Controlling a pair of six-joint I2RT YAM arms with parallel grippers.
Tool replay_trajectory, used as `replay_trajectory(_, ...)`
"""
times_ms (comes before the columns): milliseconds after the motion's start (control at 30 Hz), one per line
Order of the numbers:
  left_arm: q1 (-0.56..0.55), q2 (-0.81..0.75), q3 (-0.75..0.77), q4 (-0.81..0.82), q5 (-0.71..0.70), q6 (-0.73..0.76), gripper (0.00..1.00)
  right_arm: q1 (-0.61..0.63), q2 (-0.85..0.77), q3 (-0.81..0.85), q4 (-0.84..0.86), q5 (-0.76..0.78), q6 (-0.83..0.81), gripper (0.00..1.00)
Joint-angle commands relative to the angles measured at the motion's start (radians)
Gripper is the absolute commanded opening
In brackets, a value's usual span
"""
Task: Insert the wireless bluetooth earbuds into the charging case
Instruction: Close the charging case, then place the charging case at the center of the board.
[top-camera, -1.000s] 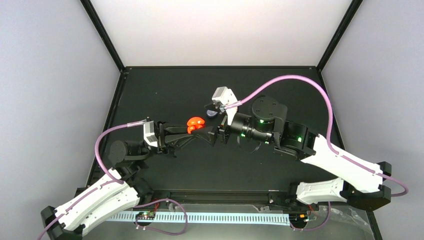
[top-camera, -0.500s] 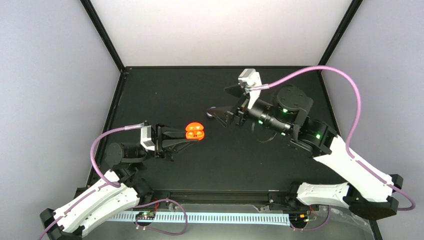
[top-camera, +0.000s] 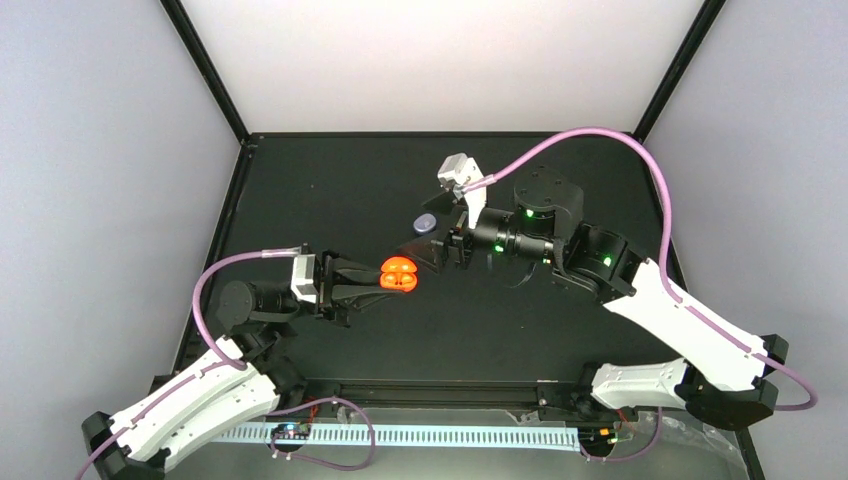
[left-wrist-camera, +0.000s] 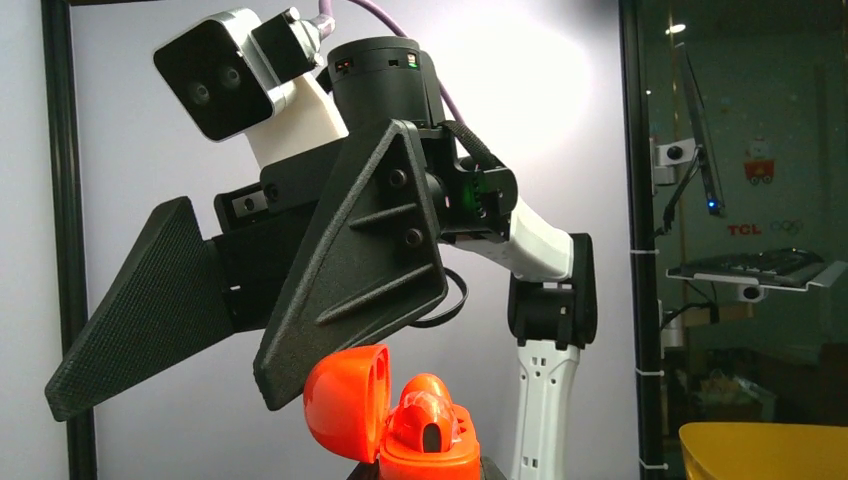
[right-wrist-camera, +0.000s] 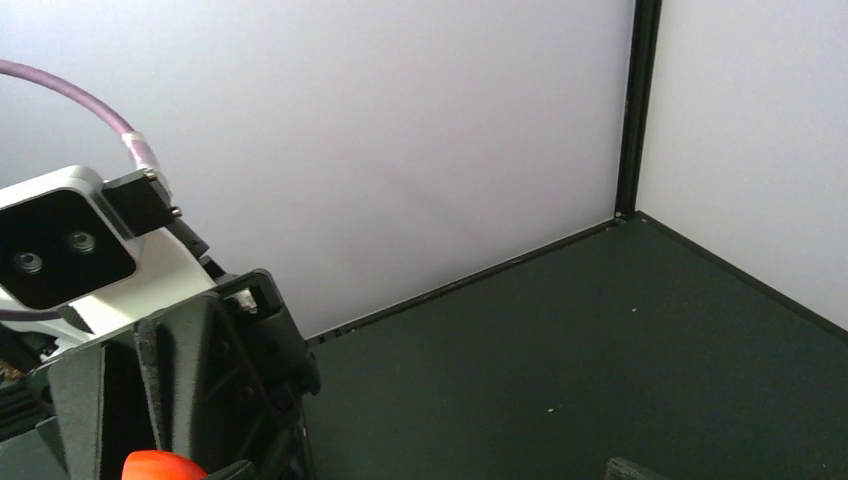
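Observation:
My left gripper will tilt down and go lower, to the right in the top view, onto bare tabletop to let go of the base of the case, because the case is hanging in midair.
My left gripper (top-camera: 385, 280) is shut on the base of a red-orange charging case (top-camera: 400, 275), holding it above the black table with its lid (left-wrist-camera: 345, 400) swung open to the left. Two red-orange earbuds sit side by side in the case (left-wrist-camera: 430, 455); no other earbuds are in view. My right gripper (top-camera: 438, 252) stands open just right of the case, with nothing between its fingers. In the left wrist view its two black fingers (left-wrist-camera: 350, 270) hang above and left of the lid, apart from it. The right wrist view shows both of its own fingertips (right-wrist-camera: 640, 468).
A small purple pebble-like case (top-camera: 425, 223) lies on the black table (top-camera: 330, 190) behind the right gripper. A black frame and pale walls close in the table. The left arm's wrist camera (right-wrist-camera: 60, 250) fills the left of the right wrist view.
The right gripper pulled back from the case toward the far right, then returned beside it, staying open. The left gripper carried the open case nearer and slightly right.

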Motion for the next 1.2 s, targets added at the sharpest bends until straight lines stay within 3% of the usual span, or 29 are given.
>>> replay_trajectory(0, -0.002, 0.007, 0.042, 0.014, 0.012, -0.007, 0.01, -0.005, -0.001, 0.031, -0.013, -0.102, -0.016, 0.90)
replay_trajectory(533, -0.002, 0.009, 0.042, 0.006, -0.042, 0.008, 0.02, -0.006, -0.003, 0.028, -0.042, -0.149, -0.036, 0.90)
replay_trajectory(667, -0.001, 0.015, 0.037, -0.021, -0.053, 0.026, 0.02, -0.006, -0.063, -0.038, 0.023, 0.066, -0.001, 0.91)
replay_trajectory(800, 0.000, 0.053, 0.013, -0.151, -0.228, 0.054, 0.01, -0.060, -0.166, -0.169, 0.079, 0.404, 0.068, 0.91)
replay_trajectory(967, 0.024, 0.280, 0.126, -0.501, -0.434, -0.020, 0.02, -0.173, -0.240, -0.391, 0.065, 0.461, 0.187, 0.91)
replay_trajectory(1167, 0.116, 0.718, 0.249, -0.611, -0.288, -0.196, 0.02, -0.177, -0.297, -0.614, 0.087, 0.481, 0.257, 0.90)
